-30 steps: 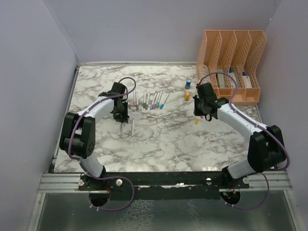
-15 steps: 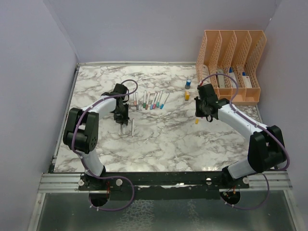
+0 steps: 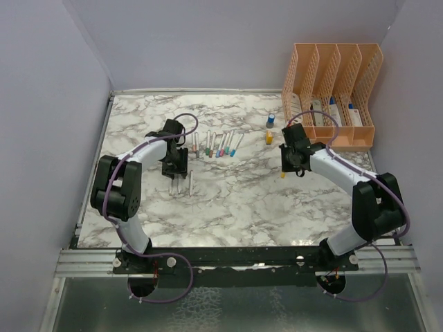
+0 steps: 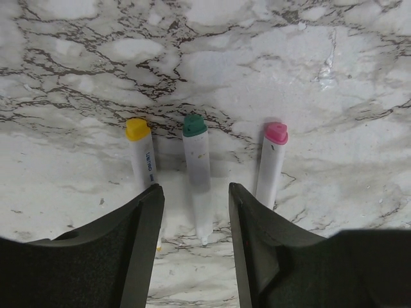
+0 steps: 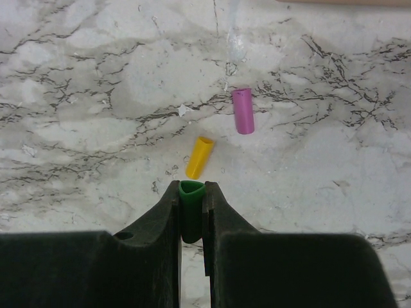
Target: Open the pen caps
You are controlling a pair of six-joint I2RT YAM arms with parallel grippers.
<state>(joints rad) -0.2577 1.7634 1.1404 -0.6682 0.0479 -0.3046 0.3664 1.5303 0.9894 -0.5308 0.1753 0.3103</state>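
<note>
My right gripper moves outward past the yellow cap toward the stubby yellow item next and opens, since bare marble lies open beside the loose caps.
My left gripper [image 4: 196, 192] is open, its fingers on either side of the bare tip of a white pen with a green end [image 4: 198, 173] that lies on the marble. Pens with a yellow end [image 4: 142, 157] and a pink end [image 4: 271, 163] lie beside it. My right gripper [image 5: 191, 192] is shut on a green pen cap [image 5: 191, 196]. A loose yellow cap [image 5: 199, 157] and a purple cap [image 5: 243, 120] lie just ahead of it. A row of capped pens [image 3: 218, 144] lies between the left gripper [image 3: 173, 166] and the right gripper [image 3: 291, 164].
An orange file organiser [image 3: 332, 90] stands at the back right. A stubby yellow item [image 3: 268, 137] and a stubby blue item [image 3: 270, 120] stand upright to the left of it. Purple walls close in the marble table [image 3: 242, 200].
The left gripper has shifted slightly above the uncapped pens. The right gripper has come down a little towards the table with the green cap still in it.
</note>
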